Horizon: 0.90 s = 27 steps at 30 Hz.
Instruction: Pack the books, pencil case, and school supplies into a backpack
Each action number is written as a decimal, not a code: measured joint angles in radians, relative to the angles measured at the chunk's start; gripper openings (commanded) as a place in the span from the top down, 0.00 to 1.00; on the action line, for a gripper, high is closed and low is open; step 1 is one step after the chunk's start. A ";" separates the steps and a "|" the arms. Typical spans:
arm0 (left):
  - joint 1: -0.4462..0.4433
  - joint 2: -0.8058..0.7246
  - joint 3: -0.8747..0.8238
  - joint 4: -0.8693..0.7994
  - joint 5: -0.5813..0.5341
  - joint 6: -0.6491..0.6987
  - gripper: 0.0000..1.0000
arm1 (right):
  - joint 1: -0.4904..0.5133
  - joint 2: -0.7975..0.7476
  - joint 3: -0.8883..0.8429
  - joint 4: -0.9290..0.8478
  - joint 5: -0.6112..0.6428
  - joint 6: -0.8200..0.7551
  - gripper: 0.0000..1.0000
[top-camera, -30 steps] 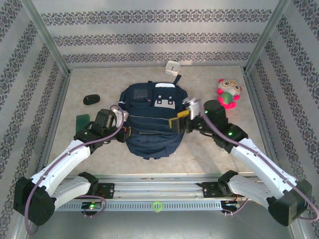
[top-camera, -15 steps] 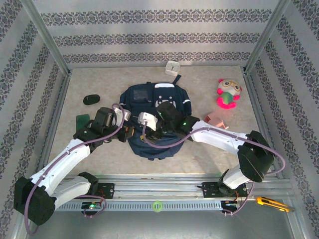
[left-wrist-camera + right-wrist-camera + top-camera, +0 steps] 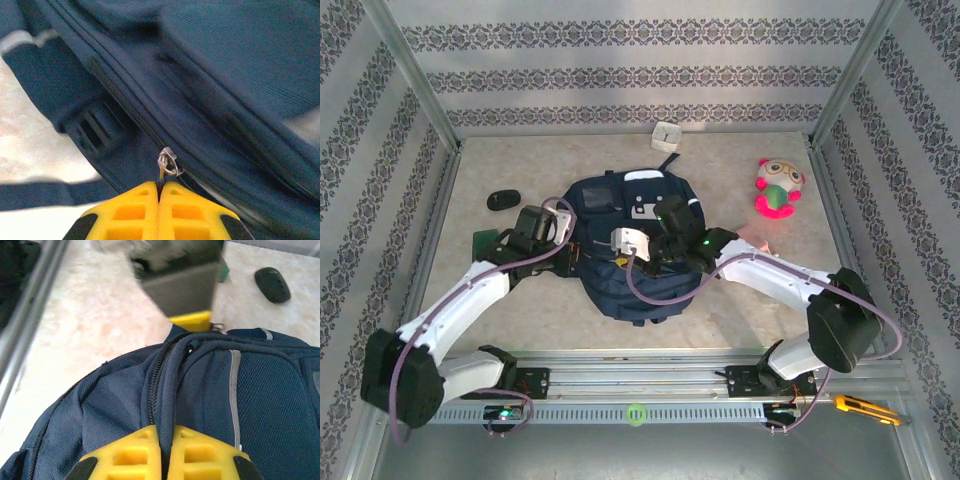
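The robot will next pull the metal zipper pull in its left gripper outward along the closed part of the zipper (image 3: 572, 198) (image 3: 120, 100) and let go of it, because the zipper teeth ahead of it are still joined.
The navy backpack (image 3: 635, 275) lies flat mid-table, its zipper partly undone along the left side. My left gripper (image 3: 570, 256) sits at its left edge, shut on the metal zipper pull (image 3: 167, 163). My right gripper (image 3: 613, 256) reaches over the bag and is shut on a fold of backpack fabric (image 3: 172, 390) beside the zipper teeth; the left gripper (image 3: 192, 320) shows beyond it. A dark green book (image 3: 485, 242) lies under the left arm. The pale-pink pencil case (image 3: 752, 236) rests on the table right of the bag, partly behind the right arm.
A black oval object (image 3: 504, 200) lies at the back left, a small white box (image 3: 666, 134) by the back wall, a pink-and-green plush toy (image 3: 778, 188) at the back right. A yellow cutter (image 3: 860, 405) lies beside the right base. Metal frame posts border the table.
My right arm swung from the bag's right side across its top, and its jaws went from open to shut on the fabric. The left arm shifted slightly upward, pull still pinched.
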 measured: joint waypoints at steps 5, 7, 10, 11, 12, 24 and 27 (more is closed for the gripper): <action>0.079 0.176 0.071 0.034 0.000 0.034 1.00 | -0.020 -0.045 -0.018 -0.026 -0.054 -0.050 1.00; 0.090 0.232 0.100 0.056 0.000 0.041 1.00 | -0.031 -0.054 -0.027 -0.016 -0.050 -0.048 1.00; 0.142 0.308 0.141 0.114 -0.034 0.045 0.81 | -0.029 -0.079 -0.040 -0.016 -0.037 -0.029 1.00; 0.152 0.318 0.149 0.124 -0.040 0.042 0.75 | -0.029 -0.082 -0.041 -0.014 -0.029 -0.021 1.00; 0.159 0.322 0.155 0.131 -0.043 0.041 0.67 | -0.029 -0.082 -0.041 -0.008 -0.017 -0.011 1.00; 0.159 -0.107 0.092 0.097 -0.093 -0.085 0.36 | -0.027 0.109 0.075 0.153 0.127 0.129 1.00; 0.159 -0.173 0.060 0.062 -0.120 -0.124 0.35 | -0.027 0.186 0.103 0.216 0.160 0.151 1.00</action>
